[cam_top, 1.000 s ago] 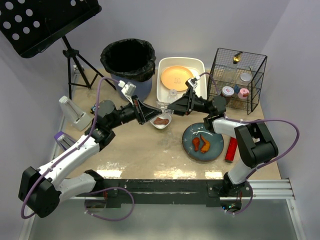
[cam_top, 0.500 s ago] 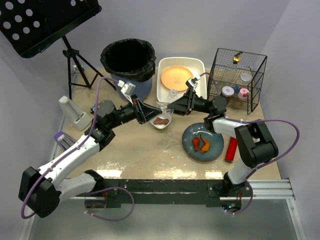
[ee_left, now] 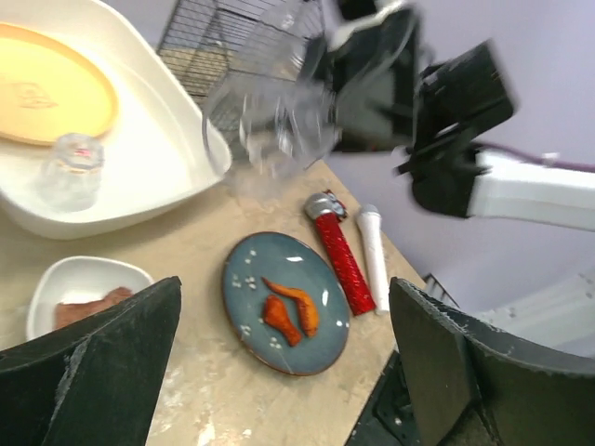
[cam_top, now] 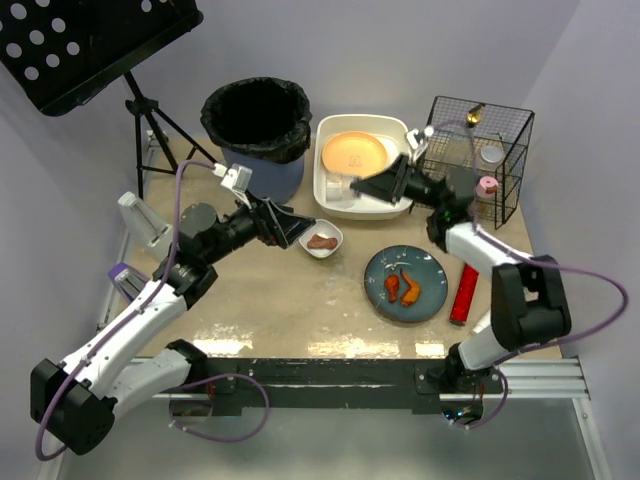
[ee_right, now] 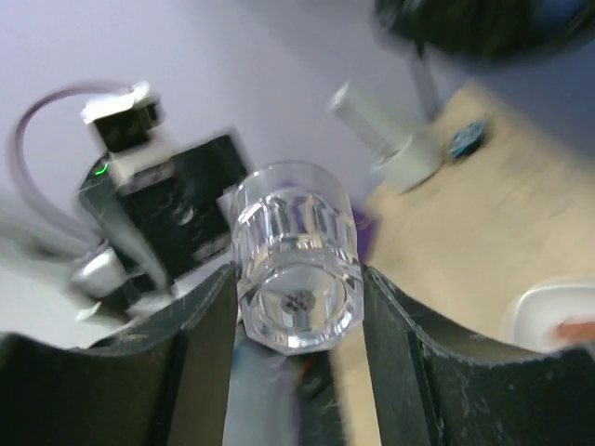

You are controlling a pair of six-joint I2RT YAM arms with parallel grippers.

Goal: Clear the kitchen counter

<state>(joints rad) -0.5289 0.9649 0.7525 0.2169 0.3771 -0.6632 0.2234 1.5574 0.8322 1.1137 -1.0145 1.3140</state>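
My right gripper moves down with a turn toward the tub's bare bottom beside the other glass next, to release its glass where the orange plate leaves room.
The kitchen counter (cam_top: 300,305) is beige and mottled. My right gripper (ee_right: 297,288) is shut on a clear faceted glass (ee_right: 296,265), held sideways in the air. In the top view the right gripper (cam_top: 358,186) hangs over the white tub (cam_top: 327,196). The left wrist view shows the held glass (ee_left: 279,125) blurred, above the tub's right rim. My left gripper (cam_top: 296,228) is open and empty, just left of a small white bowl (cam_top: 322,240) with a brown piece of food. A blue plate (cam_top: 405,283) carries two orange pieces of food.
The tub holds an orange plate (cam_top: 353,152) and another clear glass (ee_left: 70,172). A red cylinder (cam_top: 463,295) and a white tube (ee_left: 372,255) lie right of the blue plate. A black wire basket (cam_top: 475,160) stands back right, a black-lined bin (cam_top: 257,120) back left.
My left gripper has opened and drawn back to the left. The right gripper has carried the glass from above the small bowl back and right, to over the tub.
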